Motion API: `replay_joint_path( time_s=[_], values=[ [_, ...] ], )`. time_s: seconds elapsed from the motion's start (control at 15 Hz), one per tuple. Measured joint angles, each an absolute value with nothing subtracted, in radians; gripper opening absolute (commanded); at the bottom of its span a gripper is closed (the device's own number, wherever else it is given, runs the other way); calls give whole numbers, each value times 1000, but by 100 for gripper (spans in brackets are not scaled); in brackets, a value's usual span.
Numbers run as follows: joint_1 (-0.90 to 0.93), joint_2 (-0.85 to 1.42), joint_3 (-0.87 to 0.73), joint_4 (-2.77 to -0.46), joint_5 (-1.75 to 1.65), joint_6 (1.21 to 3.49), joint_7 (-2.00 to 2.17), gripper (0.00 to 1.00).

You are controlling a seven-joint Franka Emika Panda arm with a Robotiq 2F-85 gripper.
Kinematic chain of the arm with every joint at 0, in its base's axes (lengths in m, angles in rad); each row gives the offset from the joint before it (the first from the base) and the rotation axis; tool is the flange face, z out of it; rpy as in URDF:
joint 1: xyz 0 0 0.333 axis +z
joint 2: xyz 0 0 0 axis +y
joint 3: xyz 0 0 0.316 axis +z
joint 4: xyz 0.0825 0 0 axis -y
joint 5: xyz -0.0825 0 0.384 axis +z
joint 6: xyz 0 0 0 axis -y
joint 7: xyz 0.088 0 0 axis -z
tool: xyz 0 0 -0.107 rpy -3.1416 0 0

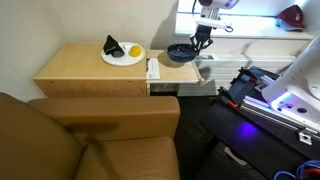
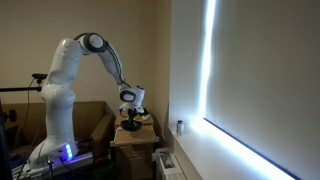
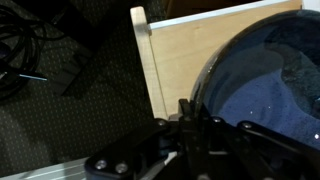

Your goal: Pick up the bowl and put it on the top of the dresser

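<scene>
The bowl goes down toward the bare end of the dresser top (image 1: 178, 70) (image 3: 190, 58) next and my gripper releases its rim, since that end lies below, clear of the plate.
The small dark blue bowl (image 1: 180, 53) is over the end of the light tan dresser (image 1: 85, 68), beside the white plate. My gripper (image 1: 203, 40) is shut on the bowl's rim from above. The bowl does not touch the open drawer. In the wrist view the bowl (image 3: 262, 85) fills the right side, with my fingers (image 3: 195, 112) closed on its near rim and the dresser's open drawer beneath it. In an exterior view the gripper (image 2: 131, 112) holds the bowl (image 2: 131, 126) over the dresser (image 2: 140, 138).
A white plate with fruit (image 1: 122, 53) and a small white object (image 1: 153, 68) lie on the dresser. A brown leather couch (image 1: 90, 140) stands in front. A dark red object (image 1: 291, 15) sits on the white shelf. Equipment with a purple light (image 1: 285, 100) and floor cables (image 3: 30, 50) are nearby.
</scene>
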State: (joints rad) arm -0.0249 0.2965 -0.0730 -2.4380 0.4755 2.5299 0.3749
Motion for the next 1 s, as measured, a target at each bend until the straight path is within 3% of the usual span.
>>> replay_joint_path(
  time_s=[0.47, 1.0],
  values=[
    [-44, 379, -28, -2438, 608, 2675, 331, 2],
    [-84, 450, -4, -2418, 713, 2683, 274, 2]
  ],
)
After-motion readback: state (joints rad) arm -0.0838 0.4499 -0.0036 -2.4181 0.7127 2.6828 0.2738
